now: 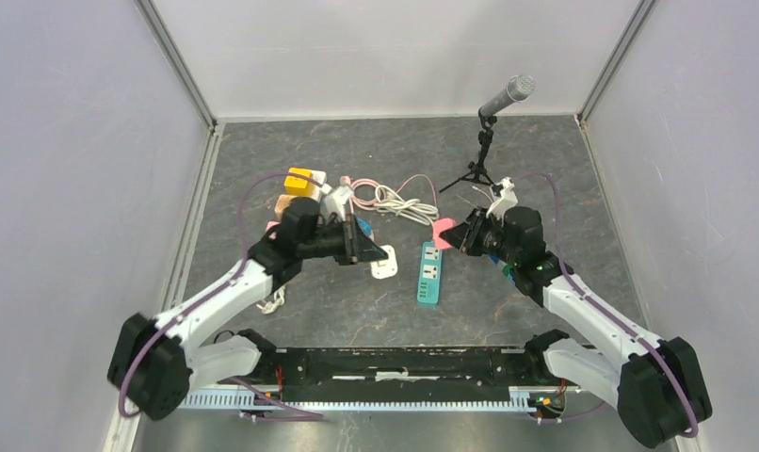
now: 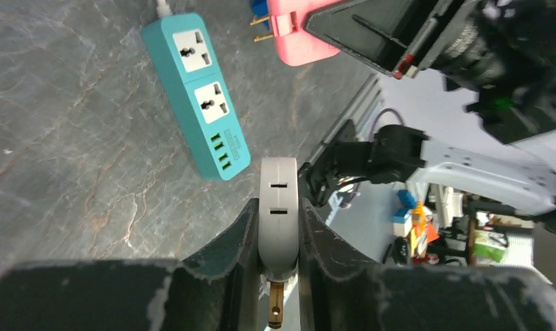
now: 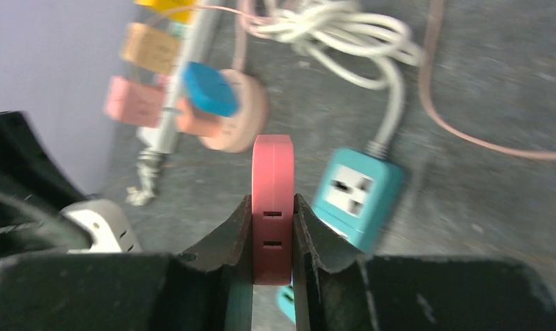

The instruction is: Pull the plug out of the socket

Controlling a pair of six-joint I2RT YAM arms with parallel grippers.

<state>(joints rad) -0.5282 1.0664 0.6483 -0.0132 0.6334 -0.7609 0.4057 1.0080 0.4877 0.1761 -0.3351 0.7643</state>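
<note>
My right gripper lowers to the right in the top view next. It then releases the pink plug on the tabletop (image 1: 462, 263) (image 3: 451, 214) beside the socket strip's far end, since the plug's pins are bare.
My left gripper (image 2: 279, 231) is shut on a white plug adapter (image 2: 279, 200), whose slotted edge faces the camera and whose brass prong hangs below it. In the top view this gripper (image 1: 368, 249) hovers left of the teal socket strip (image 1: 430, 273). My right gripper (image 3: 272, 224) is shut on a pink plug adapter (image 3: 272, 186), held above the strip's far end (image 1: 444, 229). The pink adapter (image 2: 296, 38) shows bare brass prongs, apart from everything else. The teal strip (image 2: 196, 93) lies flat, and both its sockets are empty.
A coiled white cable (image 1: 395, 202) runs to the strip's far end. A cluster of yellow, orange, pink and blue adapters (image 1: 300, 188) sits at the back left. A microphone on a small tripod (image 1: 489, 132) stands at the back right. Enclosure walls ring the table.
</note>
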